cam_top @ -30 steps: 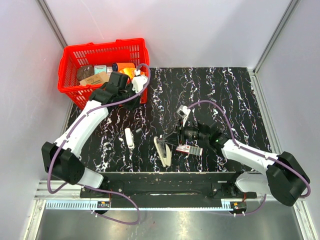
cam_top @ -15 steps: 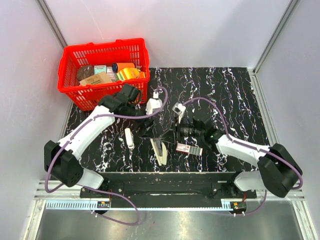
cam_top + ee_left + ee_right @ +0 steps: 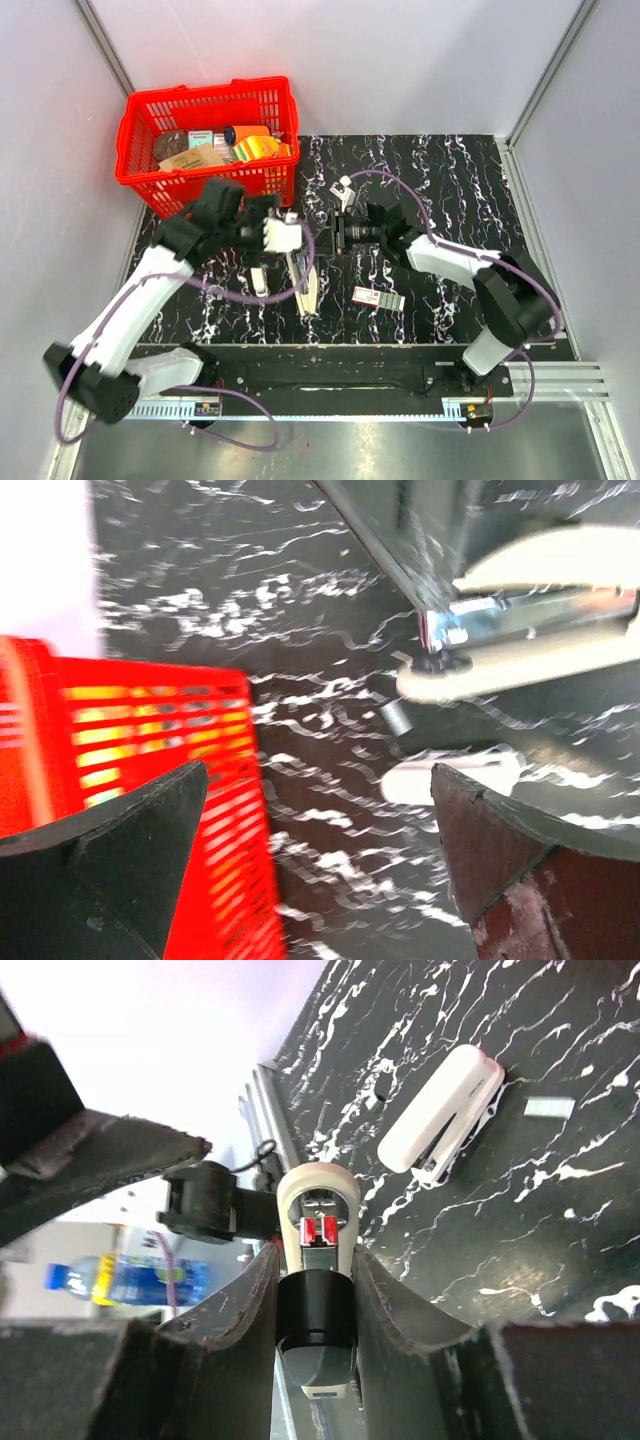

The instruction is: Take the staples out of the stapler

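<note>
I should tilt my left gripper closer to level and bring it down onto that rounded end [image 3: 292, 258] [image 3: 424, 684] of the open stapler's cream arm, which is free beside my right gripper.
The stapler [image 3: 305, 290] is cream-white, hinged open, near the table's middle. In the right wrist view its looped end [image 3: 320, 1173], with red and dark inner parts, pokes out between my right fingers. My right gripper [image 3: 328, 238] [image 3: 312, 1260] is shut on it. My left gripper [image 3: 272, 248] [image 3: 320, 770] hangs just left of the stapler, jaws wide open and empty. The left wrist view is blurred and shows the stapler [image 3: 540, 570] ahead at the upper right. No staples show inside the stapler.
A red basket [image 3: 205, 92] [image 3: 150, 730] of mixed items stands at the back left. A second small white stapler [image 3: 258, 277] [image 3: 445, 1110] lies left of centre, with a short staple strip [image 3: 548, 1108] beside it. A red-and-white little box [image 3: 378, 297] lies near the front.
My left gripper has swung from over the basket to beside the stapler and opened. My right gripper has carried the stapler left and towards the back, still shut on it.
</note>
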